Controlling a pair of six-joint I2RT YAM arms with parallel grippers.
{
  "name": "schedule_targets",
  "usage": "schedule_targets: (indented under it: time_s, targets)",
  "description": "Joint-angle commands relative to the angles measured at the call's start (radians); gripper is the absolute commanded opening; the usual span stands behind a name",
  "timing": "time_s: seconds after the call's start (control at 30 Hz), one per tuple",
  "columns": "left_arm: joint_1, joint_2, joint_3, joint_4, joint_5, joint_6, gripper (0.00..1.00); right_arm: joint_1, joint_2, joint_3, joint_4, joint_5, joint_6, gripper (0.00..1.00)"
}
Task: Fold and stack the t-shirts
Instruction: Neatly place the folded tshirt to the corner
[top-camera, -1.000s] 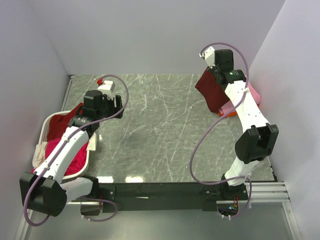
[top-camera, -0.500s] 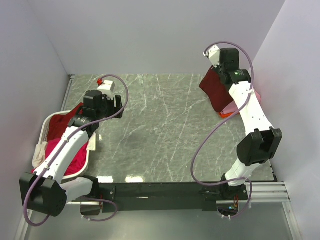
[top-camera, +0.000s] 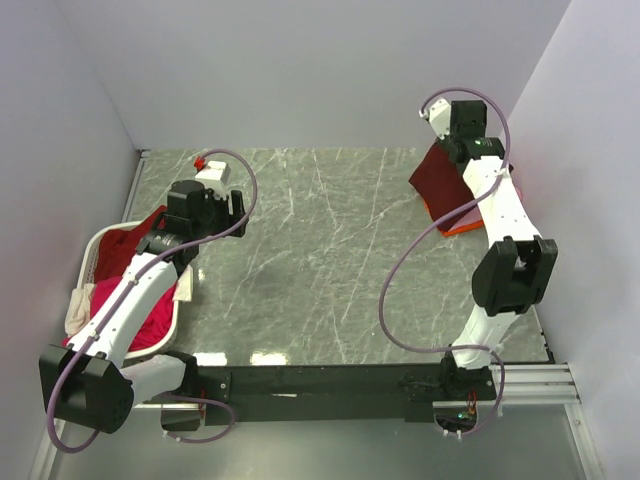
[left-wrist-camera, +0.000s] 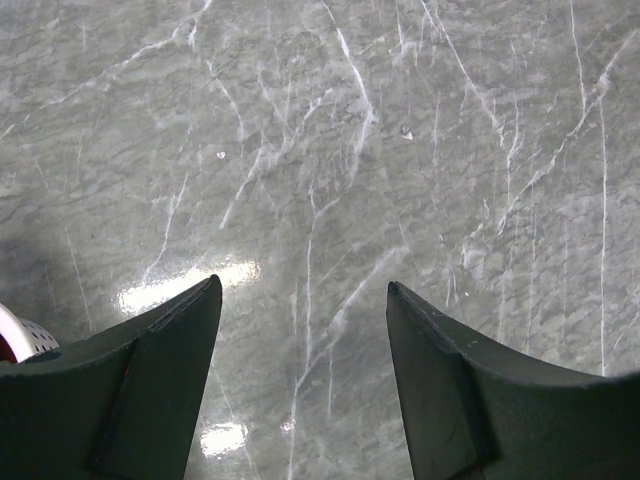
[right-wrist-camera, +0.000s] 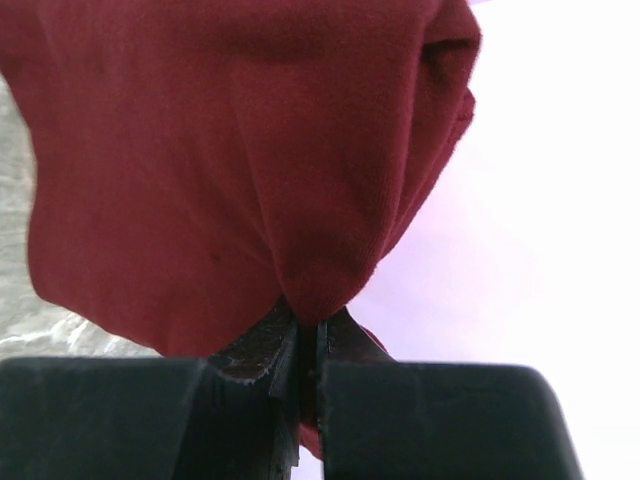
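The maroon t-shirt (top-camera: 438, 178) sticks out past the orange one toward mid-table, so my right gripper will next move down toward the nearby side wall and open.
My right gripper (top-camera: 452, 140) is at the far right back corner, shut on the dark maroon t-shirt (top-camera: 438, 178), which hangs from it over the pink and orange t-shirts (top-camera: 462, 224) on the table. In the right wrist view the maroon cloth (right-wrist-camera: 230, 150) is pinched between the fingertips (right-wrist-camera: 308, 335). My left gripper (top-camera: 212, 215) is open and empty above bare table beside the basket; its fingers (left-wrist-camera: 150, 380) stand wide apart. More t-shirts lie in the basket: magenta (top-camera: 135, 310), dark red (top-camera: 125, 245) and cream (top-camera: 78, 310).
The white plastic basket (top-camera: 88, 255) stands at the left edge; its rim shows in the left wrist view (left-wrist-camera: 18, 335). Walls close in on three sides.
My right gripper has moved right with the maroon t-shirt, which now covers most of the pink one. The left arm has not moved.
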Motion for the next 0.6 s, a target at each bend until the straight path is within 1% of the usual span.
schedule_targets:
  time_s: [0.0,0.07,0.13,0.33,0.4,0.47,0.5,0.53,0.57]
  targets:
    - [-0.003,-0.023,0.006,0.032,0.005,0.017,0.72,-0.029,0.032,0.067,0.077,0.0,-0.018,0.0]
    - [-0.003,-0.02,0.004,0.031,0.005,0.017,0.72,-0.038,0.06,0.081,0.081,0.005,-0.024,0.0]
    - [-0.003,-0.015,0.006,0.032,0.005,0.017,0.72,-0.079,0.075,0.087,0.09,0.016,-0.031,0.0]
    - [-0.003,-0.012,0.006,0.029,0.005,0.018,0.72,-0.112,0.146,0.113,0.159,0.059,-0.07,0.0]
    - [-0.003,-0.012,0.004,0.031,0.003,0.018,0.72,-0.121,0.184,0.119,0.182,0.097,-0.087,0.0]
    - [-0.003,-0.012,0.003,0.032,-0.001,0.02,0.72,-0.125,0.232,0.118,0.236,0.169,-0.101,0.01]
    - [-0.003,-0.012,0.003,0.031,0.0,0.018,0.72,-0.128,0.25,0.112,0.265,0.201,-0.119,0.13]
    - [-0.003,-0.012,0.003,0.032,0.002,0.018,0.72,-0.128,0.269,0.102,0.356,0.256,-0.135,0.28]
    - [-0.003,-0.012,0.003,0.032,0.002,0.02,0.72,-0.128,0.313,0.087,0.411,0.366,-0.176,0.5]
